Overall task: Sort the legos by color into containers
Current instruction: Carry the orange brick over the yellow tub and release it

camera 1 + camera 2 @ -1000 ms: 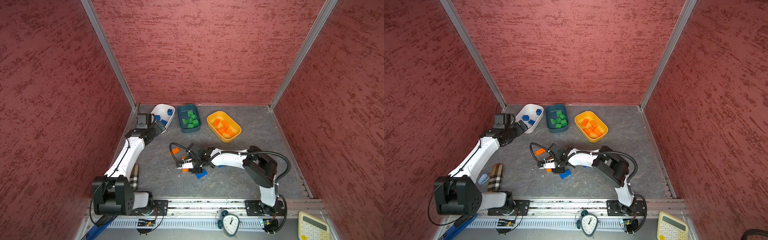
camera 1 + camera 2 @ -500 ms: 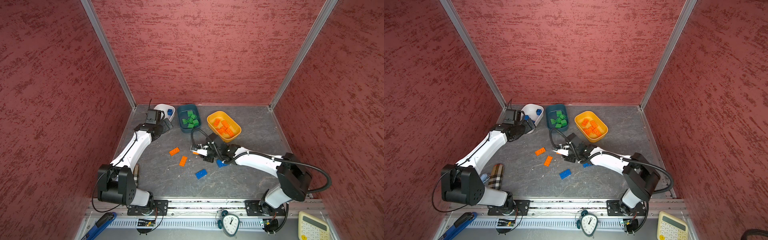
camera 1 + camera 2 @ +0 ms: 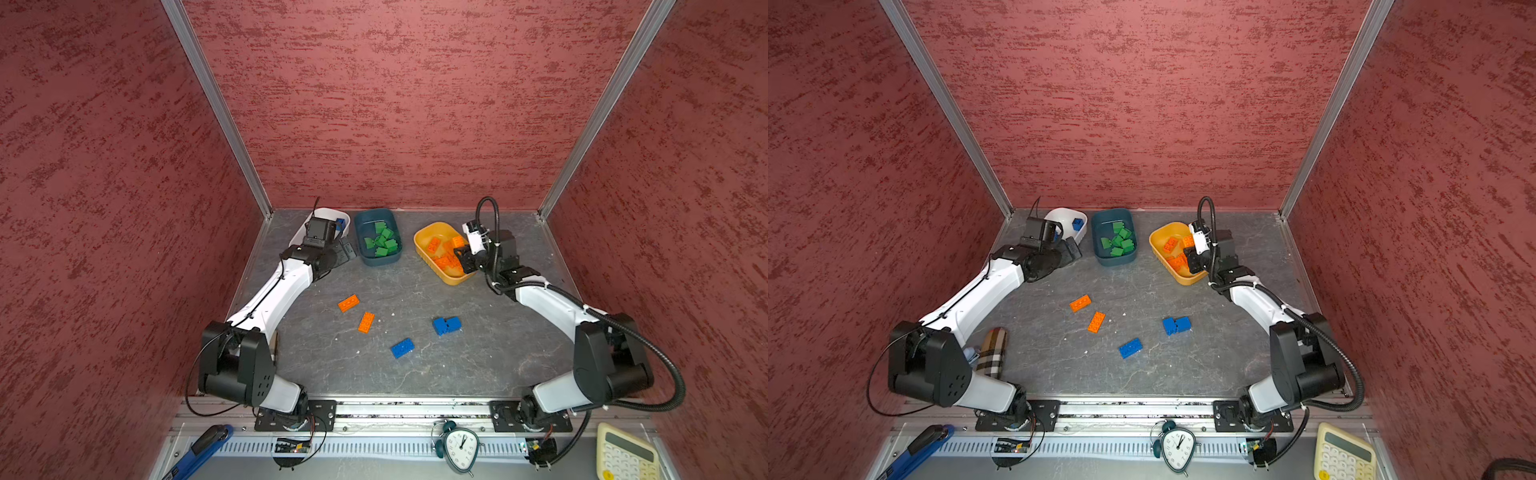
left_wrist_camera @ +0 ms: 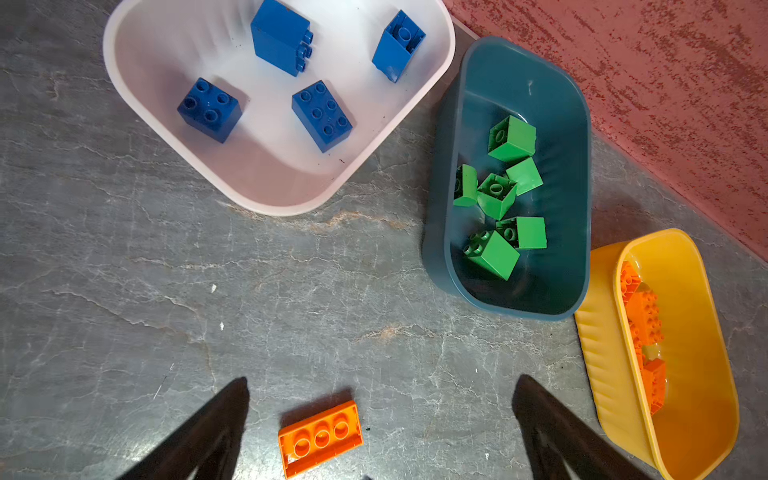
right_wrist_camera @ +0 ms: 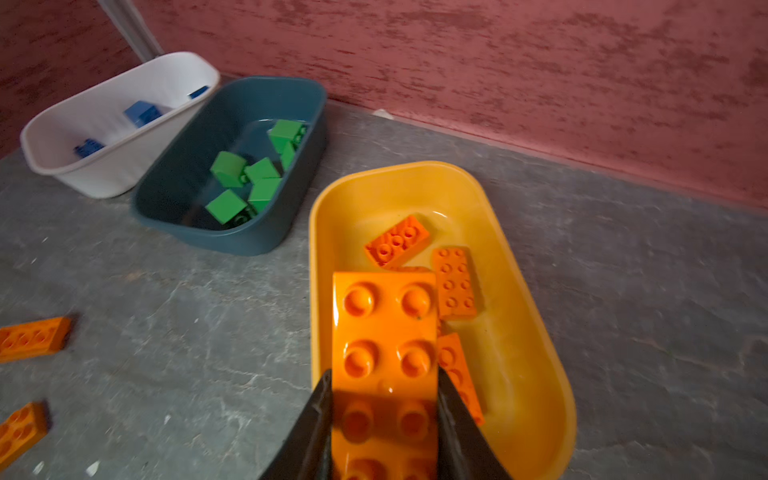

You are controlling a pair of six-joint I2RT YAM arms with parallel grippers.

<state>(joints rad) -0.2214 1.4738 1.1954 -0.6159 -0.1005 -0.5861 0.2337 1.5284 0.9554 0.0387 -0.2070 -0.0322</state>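
The right gripper moves outward to the far end of the yellow container next and releases the flat orange lego, because its color matches the legos inside.
My right gripper [image 5: 384, 376] is shut on a flat orange lego [image 5: 384, 324], studs up, and holds it over the near end of the yellow container [image 5: 536, 291], where several orange legos lie. My left gripper [image 4: 382, 382] hangs open and empty above the table, in front of the white container [image 4: 270, 210] with several blue legos and the teal container [image 4: 436, 232] with several green ones. An upside-down orange lego [image 4: 320, 438] lies on the table below and between its fingers. Loose in both top views are two orange legos [image 3: 348, 303] [image 3: 366, 322] and three blue ones [image 3: 402, 348] [image 3: 446, 325].
Red walls close in the grey table [image 3: 374, 374] at the back and both sides. All three containers stand in a row along the back wall. An alarm clock [image 3: 461, 446], a calculator [image 3: 623, 455] and a blue-handled tool [image 3: 199, 449] lie by the front rail. A plaid object [image 3: 992, 351] rests near the left arm's base.
My right arm has carried the orange lego from the loose legos in the middle of the table back and right, to over the yellow container. The left gripper has shifted slightly right, still open.
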